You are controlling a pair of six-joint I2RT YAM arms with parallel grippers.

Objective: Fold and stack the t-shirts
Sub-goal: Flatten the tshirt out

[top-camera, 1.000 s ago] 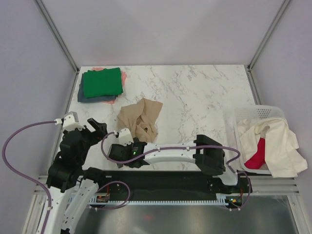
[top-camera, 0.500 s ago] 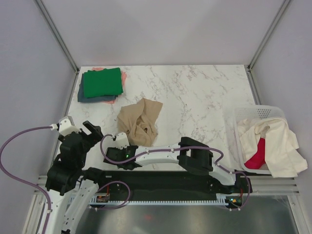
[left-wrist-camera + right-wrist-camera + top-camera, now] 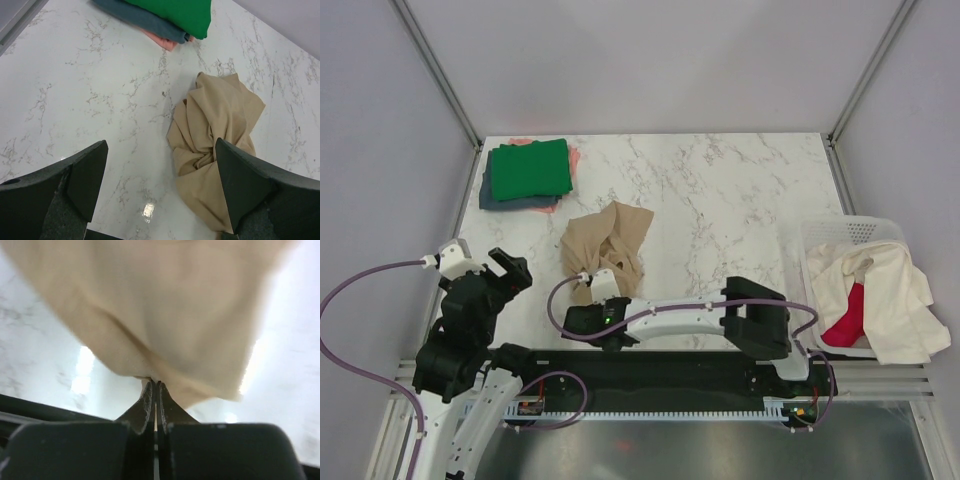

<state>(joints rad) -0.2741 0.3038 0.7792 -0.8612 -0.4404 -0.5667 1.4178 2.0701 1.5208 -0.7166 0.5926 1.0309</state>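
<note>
The left gripper should next reach outward and down onto the tan t-shirt's far end (image 3: 632, 213) (image 3: 247, 94), across from where the right gripper holds it.
A crumpled tan t-shirt (image 3: 610, 243) (image 3: 220, 130) lies on the marble table, left of centre. My right gripper (image 3: 603, 292) (image 3: 155, 384) is shut on its near edge, and the cloth (image 3: 160, 305) fills the right wrist view. A folded stack sits at the far left: a green tee (image 3: 528, 168) (image 3: 175, 10) on a dark blue-grey one (image 3: 498, 197) (image 3: 140, 20), with a salmon-pink one (image 3: 167, 44) beneath. My left gripper (image 3: 480, 265) (image 3: 160, 147) hangs open and empty over the near left of the table, left of the tan shirt.
A white mesh basket (image 3: 850, 232) stands at the right edge holding a cream tee (image 3: 885, 300) and a red one (image 3: 845, 322), the cream one spilling over its rim. Metal frame posts rise at the back corners.
The right gripper went from open to shut, pinching the tan shirt's near edge after shifting slightly right. The left arm drew back a little toward the left.
</note>
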